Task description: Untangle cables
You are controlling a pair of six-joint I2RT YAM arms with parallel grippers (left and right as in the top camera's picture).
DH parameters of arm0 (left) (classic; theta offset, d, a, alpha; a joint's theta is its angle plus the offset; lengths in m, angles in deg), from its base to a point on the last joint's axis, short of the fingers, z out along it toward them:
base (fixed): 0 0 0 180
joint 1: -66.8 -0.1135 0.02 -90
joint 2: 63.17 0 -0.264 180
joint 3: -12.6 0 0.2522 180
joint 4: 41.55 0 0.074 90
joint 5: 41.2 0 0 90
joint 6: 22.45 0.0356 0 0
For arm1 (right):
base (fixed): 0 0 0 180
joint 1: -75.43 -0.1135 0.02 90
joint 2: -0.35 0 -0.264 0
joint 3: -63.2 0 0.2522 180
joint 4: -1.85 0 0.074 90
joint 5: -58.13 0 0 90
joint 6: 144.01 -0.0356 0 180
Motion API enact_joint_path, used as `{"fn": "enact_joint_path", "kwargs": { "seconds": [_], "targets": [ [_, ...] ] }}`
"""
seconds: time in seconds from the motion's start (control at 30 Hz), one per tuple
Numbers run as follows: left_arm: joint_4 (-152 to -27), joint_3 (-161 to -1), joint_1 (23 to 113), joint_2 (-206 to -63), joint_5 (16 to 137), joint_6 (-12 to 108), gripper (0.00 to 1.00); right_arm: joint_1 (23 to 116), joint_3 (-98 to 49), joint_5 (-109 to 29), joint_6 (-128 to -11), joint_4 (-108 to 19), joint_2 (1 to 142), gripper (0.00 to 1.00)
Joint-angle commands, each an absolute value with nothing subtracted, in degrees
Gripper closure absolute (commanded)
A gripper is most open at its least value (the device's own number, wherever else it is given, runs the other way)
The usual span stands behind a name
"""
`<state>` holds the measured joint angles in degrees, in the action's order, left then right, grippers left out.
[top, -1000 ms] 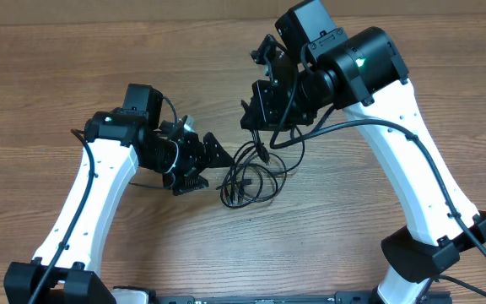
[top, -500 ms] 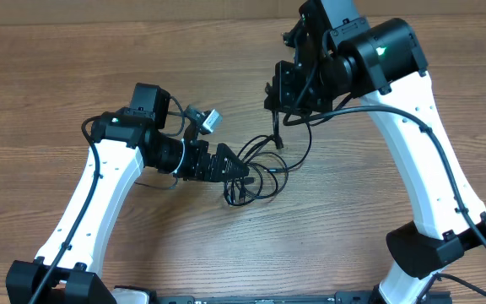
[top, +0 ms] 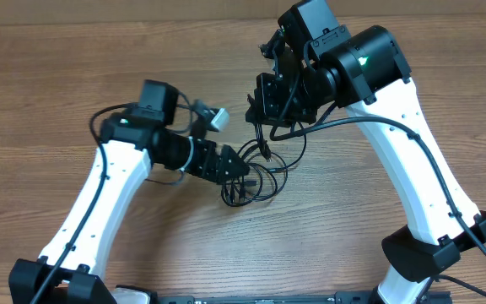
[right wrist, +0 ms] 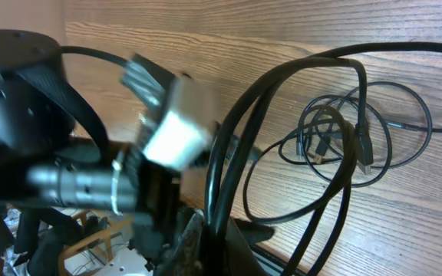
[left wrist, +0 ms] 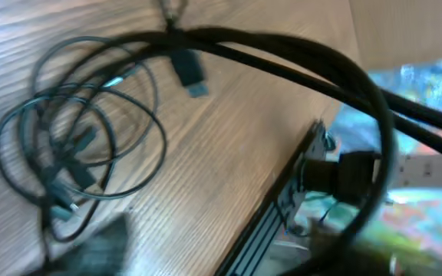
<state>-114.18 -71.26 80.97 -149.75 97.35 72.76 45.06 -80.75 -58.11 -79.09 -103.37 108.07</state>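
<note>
The robot's right gripper next needs to carry the strands to the right in the overhead view, then down beside the bundle, and then release the strands, because the bundle's loops still overlap.
The cables (top: 256,176) are thin black cords in loose overlapping loops on the wooden table, with small plugs among them. They also show in the left wrist view (left wrist: 75,146) and the right wrist view (right wrist: 351,146). My right gripper (top: 260,118) is shut on cable strands (right wrist: 221,169) and holds them above the bundle; one plug end (top: 265,154) hangs down. My left gripper (top: 236,167) is at the bundle's left edge. Its blurred finger (left wrist: 90,249) sits far to the side, so it looks open and empty.
The wooden table (top: 74,67) extends all round. The thick black arm wire (top: 344,125) curves from my right arm over the bundle. The table's front edge and metal frame (left wrist: 282,207) show in the left wrist view. The two arms are close together.
My right gripper has come back down and left with its strands after rising to the right. My left gripper has closed in on the bundle's left edge.
</note>
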Motion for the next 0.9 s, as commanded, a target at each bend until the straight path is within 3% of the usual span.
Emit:
{"fn": "enact_joint_path", "kwargs": {
  "seconds": [0.0,0.07,0.23,0.43,0.6,0.87],
  "targets": [
    [-112.89,-70.89,84.25,-150.1,96.59,74.18,0.67,45.06,-81.78,-58.96,-79.13,-102.59,106.49,0.96],
    [-112.08,-70.89,84.73,-150.1,96.28,73.79,0.96,45.06,-81.78,-58.76,-79.11,-102.59,106.49,0.96],
    [-112.3,-72.55,83.4,-149.95,95.34,63.41,0.96,45.06,-81.78,-45.67,-80.23,-105.3,106.49,0.96],
    [-118.51,-81.65,81.41,-147.31,95.14,63.01,0.96,45.16,-80.8,-30.5,-83.42,-108.97,106.49,0.96],
    [-119.6,-92.88,81.32,-143.2,93.64,59.51,0.96,45.27,-76.58,-27.9,-84.27,-108.8,106.54,0.96],
    [-119.99,-103.77,81.32,-137.01,73.29,48.17,0.96,45.58,-66.81,-15.16,-92.18,-108.14,106.54,0.96]
  ]
}}
